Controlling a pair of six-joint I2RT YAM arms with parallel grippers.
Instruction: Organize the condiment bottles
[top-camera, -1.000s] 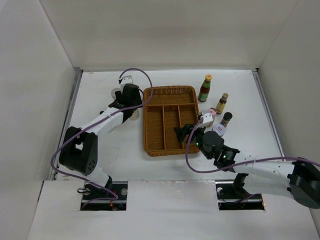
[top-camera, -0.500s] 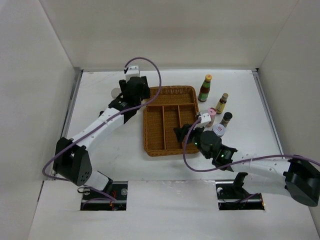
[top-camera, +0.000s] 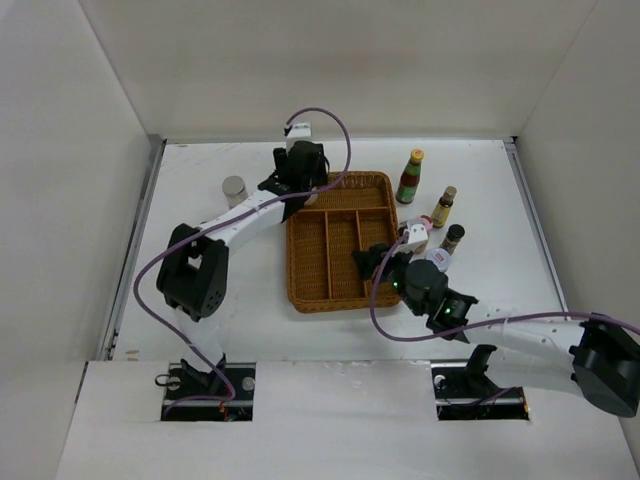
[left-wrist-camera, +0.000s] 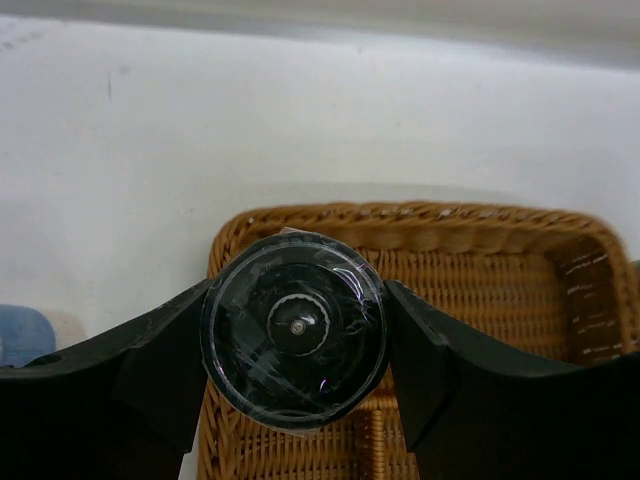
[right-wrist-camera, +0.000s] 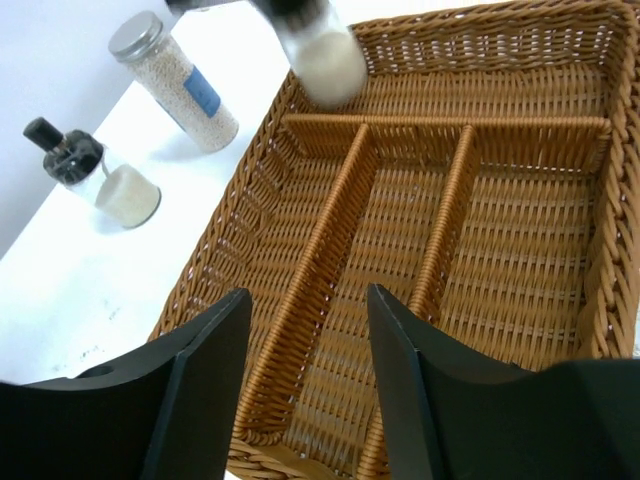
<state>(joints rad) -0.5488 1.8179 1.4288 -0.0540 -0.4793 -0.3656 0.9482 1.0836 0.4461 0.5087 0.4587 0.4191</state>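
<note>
I will lower my left gripper over the end of the tray's far section nearest the grey-capped cylinder (top-camera: 317, 200) and release the black-lidded jar, because that section is empty below the jar.
My left gripper (top-camera: 299, 187) is shut on a black-lidded jar (left-wrist-camera: 293, 332) and holds it above the far left corner of the wicker tray (top-camera: 340, 179). In the right wrist view the jar's white-filled bottom (right-wrist-camera: 322, 55) hangs over that corner. My right gripper (top-camera: 368, 262) is open and empty over the tray's near right part, its jaws about half apart (right-wrist-camera: 307, 295). A white cylinder with a grey cap (top-camera: 234, 190) stands left of the tray. A green-labelled yellow-capped bottle (top-camera: 409, 177), a brown yellow-labelled bottle (top-camera: 443, 207) and a dark-capped bottle (top-camera: 452, 238) stand right of it.
A pink-lidded jar (top-camera: 424, 226) and a grey-lidded jar (top-camera: 438, 260) sit by my right wrist. The right wrist view shows the grey-capped cylinder (right-wrist-camera: 175, 85) and a small black-topped jar (right-wrist-camera: 95, 175) outside the tray's left rim (right-wrist-camera: 215, 255). The tray's compartments hold nothing.
My left arm has swung right from beside the grey-capped cylinder, carrying the black-lidded jar to above the tray's far left corner. My right arm has barely moved.
</note>
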